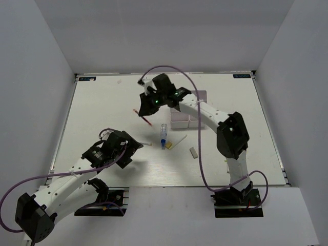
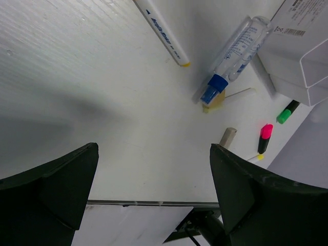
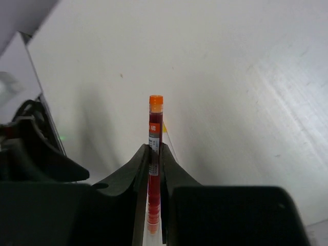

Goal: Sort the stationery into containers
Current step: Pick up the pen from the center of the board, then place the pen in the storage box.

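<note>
I will carry the pen outward and to my right gripper's right in the top view, where the open organiser tray (image 1: 180, 123) is, and release it over the tray's far end.
My right gripper (image 1: 149, 108) is shut on a thin red pen (image 1: 144, 117) with an orange cap and holds it above the table, left of the white organiser tray (image 1: 180, 123). In the right wrist view the pen (image 3: 155, 128) stands clamped between the fingers. My left gripper (image 1: 134, 146) is open and empty, low over the table; in its wrist view (image 2: 154, 159) I see a white marker pen (image 2: 163, 33), a blue-white tube (image 2: 238, 51), a tan eraser (image 2: 214, 102), a grey eraser (image 2: 228, 137), a pink highlighter (image 2: 264, 138), a green marker (image 2: 287, 111) and the tray (image 2: 302, 61).
In the top view the tube (image 1: 163, 134), tan eraser (image 1: 168, 146), a white stick (image 1: 177, 142) and grey eraser (image 1: 193, 152) lie in front of the tray. The right arm covers part of the tray. White walls enclose the table on three sides.
</note>
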`<state>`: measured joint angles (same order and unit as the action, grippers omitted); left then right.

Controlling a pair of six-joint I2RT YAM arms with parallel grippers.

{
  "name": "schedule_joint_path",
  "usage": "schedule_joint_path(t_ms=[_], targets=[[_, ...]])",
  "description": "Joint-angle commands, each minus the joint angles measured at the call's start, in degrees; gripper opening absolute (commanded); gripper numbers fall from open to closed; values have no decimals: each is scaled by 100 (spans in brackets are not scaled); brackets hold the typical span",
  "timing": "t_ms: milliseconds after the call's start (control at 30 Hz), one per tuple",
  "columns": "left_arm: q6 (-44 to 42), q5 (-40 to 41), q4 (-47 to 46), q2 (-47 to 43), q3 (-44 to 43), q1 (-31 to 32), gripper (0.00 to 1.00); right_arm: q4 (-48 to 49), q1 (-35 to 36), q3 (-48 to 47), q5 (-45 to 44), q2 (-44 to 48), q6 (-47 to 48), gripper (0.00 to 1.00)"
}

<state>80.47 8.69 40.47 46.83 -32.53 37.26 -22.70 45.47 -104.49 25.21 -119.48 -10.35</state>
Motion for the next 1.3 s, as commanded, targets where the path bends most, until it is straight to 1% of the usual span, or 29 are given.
schedule_joint_path(t_ms=[0, 67, 100, 167, 200, 333, 367, 433, 467, 500, 567, 800, 967, 1233, 1267], targets=[[171, -113, -477, 11, 37, 19, 100, 493, -389, 59, 668, 670, 287, 0], [171, -113, -531, 63, 98, 19, 100, 678, -556, 348, 757, 917, 393, 0], [171, -113, -618, 133, 98, 19, 98, 940, -749, 402, 940, 1074, 446, 0], [171, -113, -698, 203, 151, -42, 98, 1056, -873, 516, 1047, 1277, 560, 0], [171, -113, -759, 291, 151, -43, 98, 1231, -1074, 561, 1221, 1296, 578, 0], [171, -113, -874, 440, 151, -43, 98, 1522, -1497, 631, 1783, 1278, 938, 0], [171, -113, -874, 502, 151, -43, 98, 1645, -1567, 623, 2055, 1209, 1217, 0], [171, -113, -935, 555, 151, -43, 98, 1960, -1839, 649, 2408, 1121, 1455, 0], [171, -113, -935, 555, 151, -43, 98, 2049, -1910, 649, 2836, 1024, 1570, 0], [171, -113, -935, 555, 151, -43, 98, 2372, -2085, 632, 3136, 928, 1615, 0], [171, -113, -935, 555, 151, -43, 98, 2576, -2287, 579, 3375, 752, 1641, 0], [171, -113, -821, 503, 212, -43, 98, 3271, -2657, 174, 4219, 75, 1562, 0], [224, -113, -760, 450, 265, -43, 98, 3885, -2850, 209, 4369, -233, 1501, 0], [277, -113, -760, 564, 212, -43, 98, 4116, -3035, 139, 4273, -497, 1492, 0], [277, -113, -760, 625, 212, -43, 100, 4116, -3036, 183, 4290, -515, 1518, 5]])
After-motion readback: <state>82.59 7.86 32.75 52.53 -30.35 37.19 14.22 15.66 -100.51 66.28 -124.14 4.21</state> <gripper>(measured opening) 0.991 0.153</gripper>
